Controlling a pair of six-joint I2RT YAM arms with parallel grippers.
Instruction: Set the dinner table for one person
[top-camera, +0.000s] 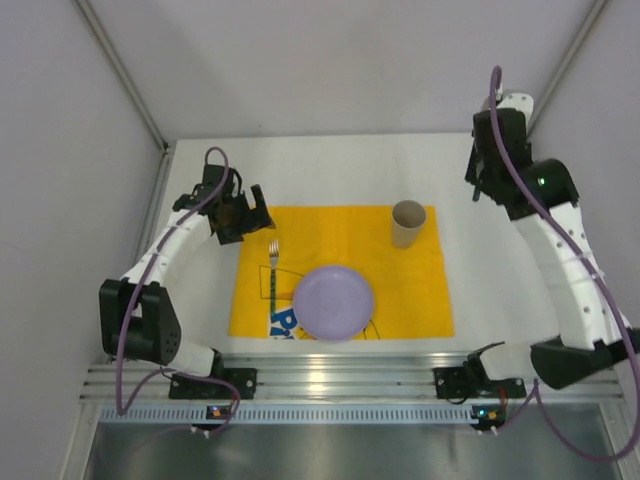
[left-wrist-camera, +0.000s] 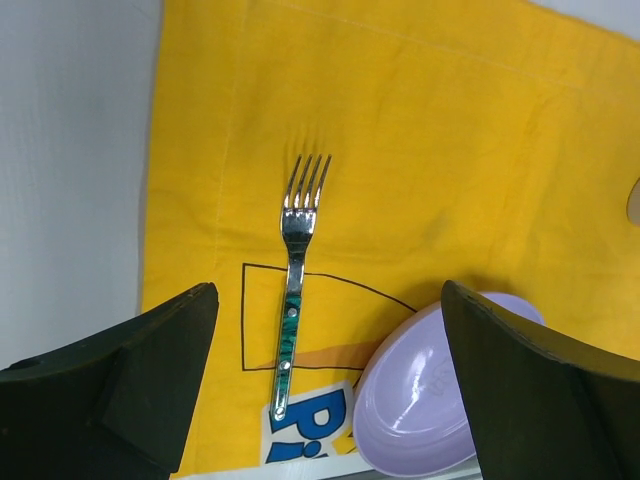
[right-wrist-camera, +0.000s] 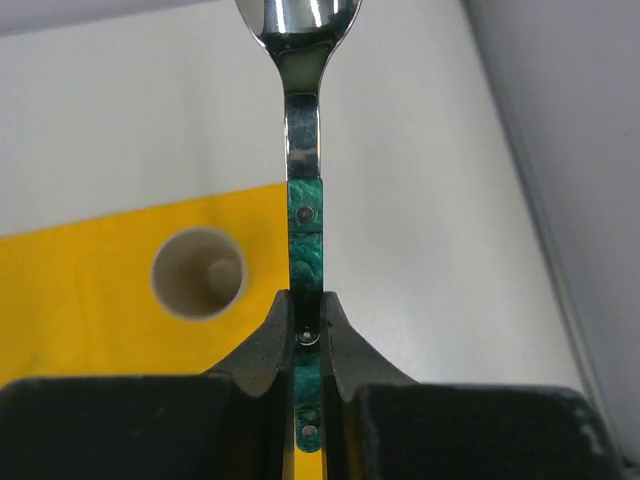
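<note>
The right gripper moves back and down next toward the bare mat beside the plate to release the spoon (right-wrist-camera: 303, 150) there, since the fork occupies the plate's other side.
On the white dinner table (top-camera: 330, 165) lies a yellow placemat (top-camera: 330, 235). On it are a lilac plate (top-camera: 333, 302) at front centre, a green-handled fork (top-camera: 272, 265) to the plate's left, and a beige cup (top-camera: 408, 223) at the back right corner. My left gripper (top-camera: 245, 210) is open and empty above the mat's back left corner; its wrist view shows the fork (left-wrist-camera: 297, 260) and plate (left-wrist-camera: 420, 400) below. My right gripper (top-camera: 483, 185) is raised at the far right. It is shut on the green handle of a spoon (right-wrist-camera: 303, 150), to the right of the cup (right-wrist-camera: 199, 272).
A silver aluminium rail (top-camera: 330, 375) runs along the near edge between the arm bases. Pale walls enclose the table on the left, back and right. White tabletop (right-wrist-camera: 440, 200) shows to the right of the placemat (right-wrist-camera: 80, 270).
</note>
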